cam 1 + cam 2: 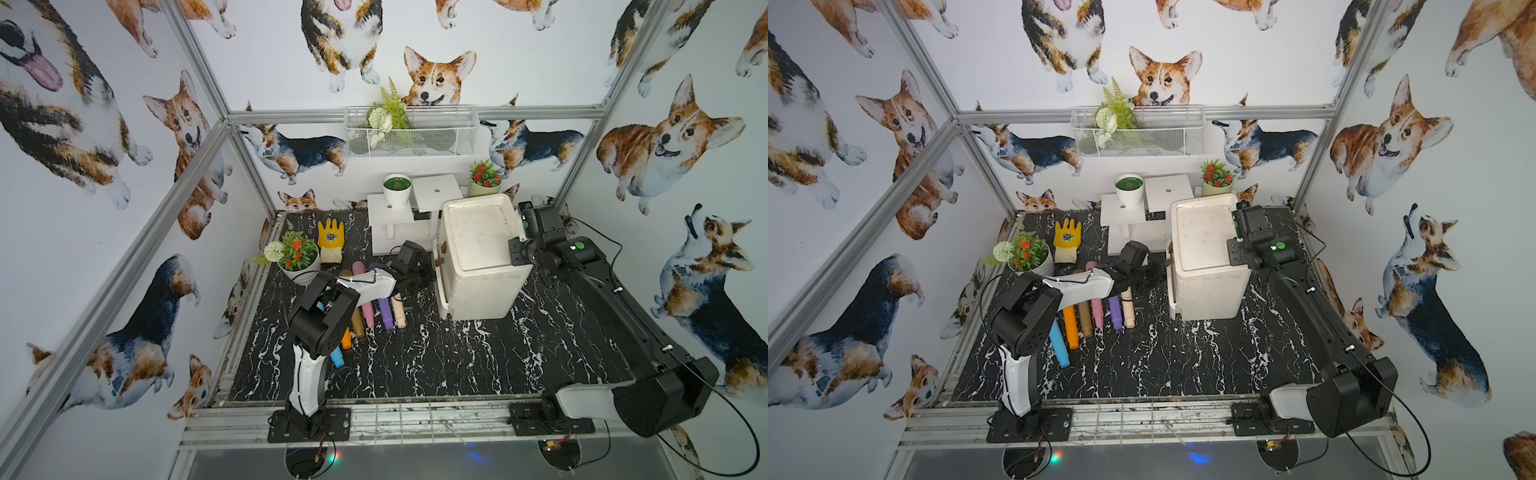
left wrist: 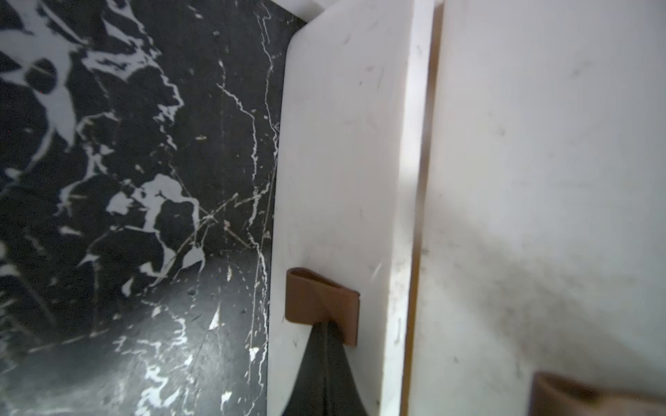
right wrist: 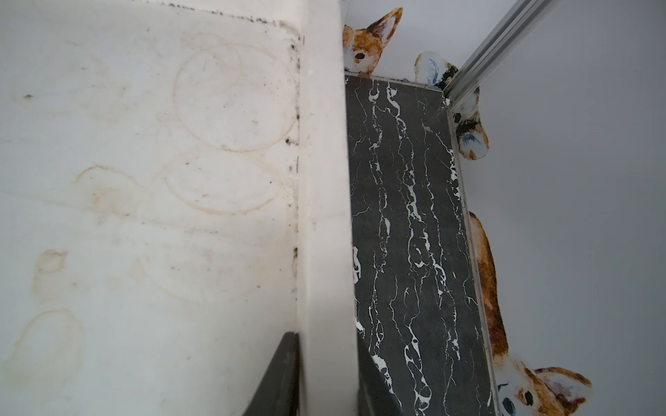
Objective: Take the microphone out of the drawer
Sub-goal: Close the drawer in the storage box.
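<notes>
A narrow gap still parts the drawer front from the cabinet body. Next, my left gripper should push toward the cabinet body (image 1: 454,284) and let go of the brown tab handle.
The white drawer cabinet (image 1: 482,257) (image 1: 1204,266) stands at the back right of the black marble table. My left gripper (image 2: 324,356) is shut on a brown tab handle (image 2: 322,306) on a drawer front (image 2: 342,162). That drawer front stands a narrow gap out from the cabinet body. In both top views the left gripper (image 1: 430,268) (image 1: 1160,270) sits against the cabinet's left face. My right gripper (image 3: 328,378) (image 1: 515,249) is shut across the cabinet's raised top rim (image 3: 324,180), one finger on each side. The microphone is hidden.
A row of several coloured tubes (image 1: 374,316) lies under my left arm. A flower pot (image 1: 297,257) and a yellow glove (image 1: 331,241) are at the left back. White stands with a cup (image 1: 397,191) sit behind the cabinet. A second brown handle (image 2: 576,396) shows nearby.
</notes>
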### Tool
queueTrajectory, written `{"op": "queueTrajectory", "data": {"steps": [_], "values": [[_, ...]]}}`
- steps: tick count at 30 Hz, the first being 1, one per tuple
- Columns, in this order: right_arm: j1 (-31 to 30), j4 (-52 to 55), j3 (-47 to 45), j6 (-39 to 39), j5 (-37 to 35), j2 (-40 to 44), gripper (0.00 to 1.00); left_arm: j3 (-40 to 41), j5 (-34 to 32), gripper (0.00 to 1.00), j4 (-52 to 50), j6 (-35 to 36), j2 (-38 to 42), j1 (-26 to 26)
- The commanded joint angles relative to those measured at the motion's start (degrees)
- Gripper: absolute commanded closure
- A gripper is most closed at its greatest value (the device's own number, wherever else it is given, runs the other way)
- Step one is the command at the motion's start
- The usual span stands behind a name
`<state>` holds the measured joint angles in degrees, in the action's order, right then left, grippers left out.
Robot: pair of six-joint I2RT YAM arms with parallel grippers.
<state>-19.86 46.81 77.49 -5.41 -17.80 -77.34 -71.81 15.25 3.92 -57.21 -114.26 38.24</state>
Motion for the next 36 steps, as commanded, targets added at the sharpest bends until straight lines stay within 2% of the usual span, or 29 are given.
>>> {"op": "queueTrajectory", "data": {"steps": [1, 15, 19, 23, 30, 36], "values": [[-0.71, 15.16, -2.87, 2.24, 9.04, -2.79, 0.75, -1.32, 1.01, 1.00, 1.87, -0.60, -0.87, 0.99], [-0.71, 15.15, -3.14, 2.16, 9.19, -2.38, 0.74, -3.44, 0.31, 0.98, 0.81, -0.15, -1.36, 2.85], [-0.71, 15.41, -2.38, 1.90, 9.78, -2.51, 0.73, -3.41, -1.87, 0.86, -4.20, 4.20, 1.72, 2.32], [-0.71, 15.51, -1.10, 1.38, 11.23, -2.67, 0.63, -3.45, -5.04, 0.73, -10.66, 9.38, 5.89, 1.36], [-0.71, 15.93, 2.12, 0.93, 12.57, -3.08, 0.53, -3.40, -9.76, 0.62, -21.67, 18.99, 13.53, 0.15], [-0.71, 16.95, 7.53, 1.58, 11.94, -3.17, 0.47, -0.68, -17.57, 0.47, -30.56, 26.53, 22.97, -0.53]]}}
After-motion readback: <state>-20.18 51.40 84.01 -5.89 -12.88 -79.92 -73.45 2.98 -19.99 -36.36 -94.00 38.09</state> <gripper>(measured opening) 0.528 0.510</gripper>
